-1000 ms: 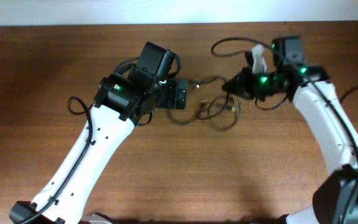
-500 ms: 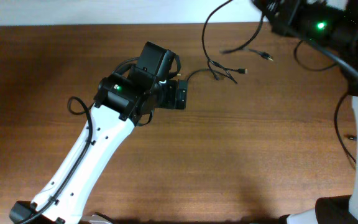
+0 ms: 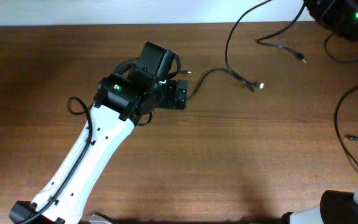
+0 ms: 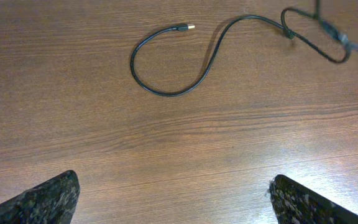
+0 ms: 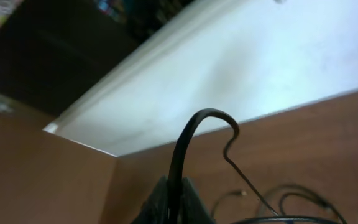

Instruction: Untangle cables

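Note:
The robot's right gripper will bring the black cable down toward the bare wood by the table's far edge, clear of the thin cable beside the left gripper.
A thin black cable (image 3: 213, 71) lies stretched on the wooden table just right of my left gripper (image 3: 180, 94). In the left wrist view it curls in an open loop (image 4: 166, 93) with a metal plug end (image 4: 188, 27) and a small knot (image 4: 289, 32) farther along. The left gripper (image 4: 173, 205) hovers open above bare wood, its fingertips (image 4: 48, 199) wide apart and touching nothing. My right arm (image 3: 344, 14) is raised at the top right. Its gripper (image 5: 174, 200) is shut on a black cable (image 5: 194, 121) that arcs upward. More cable strands (image 3: 278, 45) hang from it, plug ends dangling.
The table's far edge meets a white wall (image 3: 104, 11) at the top. Black wires (image 3: 340, 127) loop beside the right arm at the right edge. Bare wood (image 3: 241, 162) lies in front of the left arm.
The right arm has risen up and to the right, pulling the cable bundle off the table's middle. One cable now trails stretched out beside the left gripper. The left arm has not moved.

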Tool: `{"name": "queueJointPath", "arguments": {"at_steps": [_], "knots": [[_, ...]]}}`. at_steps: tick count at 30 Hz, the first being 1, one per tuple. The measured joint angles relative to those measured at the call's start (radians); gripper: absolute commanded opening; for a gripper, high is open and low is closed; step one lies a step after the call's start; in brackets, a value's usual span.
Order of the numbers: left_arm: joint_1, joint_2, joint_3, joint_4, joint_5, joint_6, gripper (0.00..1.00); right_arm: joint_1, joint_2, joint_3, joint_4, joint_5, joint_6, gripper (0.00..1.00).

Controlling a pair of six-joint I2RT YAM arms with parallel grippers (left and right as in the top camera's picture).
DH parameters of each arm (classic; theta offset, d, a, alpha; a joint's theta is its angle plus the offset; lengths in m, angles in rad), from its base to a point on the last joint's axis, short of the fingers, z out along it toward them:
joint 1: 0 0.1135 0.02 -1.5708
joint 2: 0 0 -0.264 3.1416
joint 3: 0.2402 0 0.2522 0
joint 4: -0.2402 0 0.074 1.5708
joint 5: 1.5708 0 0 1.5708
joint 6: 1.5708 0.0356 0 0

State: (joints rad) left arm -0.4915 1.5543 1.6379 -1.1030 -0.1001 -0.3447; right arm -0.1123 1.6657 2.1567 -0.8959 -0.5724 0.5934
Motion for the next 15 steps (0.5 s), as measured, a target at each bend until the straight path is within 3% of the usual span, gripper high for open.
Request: {"name": "queueJointPath", "arguments": {"at_steps": [6,11,15], "knots": [[0.000,0.000,0.000,0.001,0.000,0.000,0.99,-0.002,0.040,-0.250,0.142,-0.106,0.055,0.04],[0.000,0.000,0.000,0.000,0.000,0.000,0.99,-0.002,0.040,-0.337,0.266,-0.259,0.093,0.04],[0.000,0.000,0.000,0.002,-0.001,0.000,0.99,-0.002,0.043,-0.356,0.663,-0.499,0.294,0.04]]}}
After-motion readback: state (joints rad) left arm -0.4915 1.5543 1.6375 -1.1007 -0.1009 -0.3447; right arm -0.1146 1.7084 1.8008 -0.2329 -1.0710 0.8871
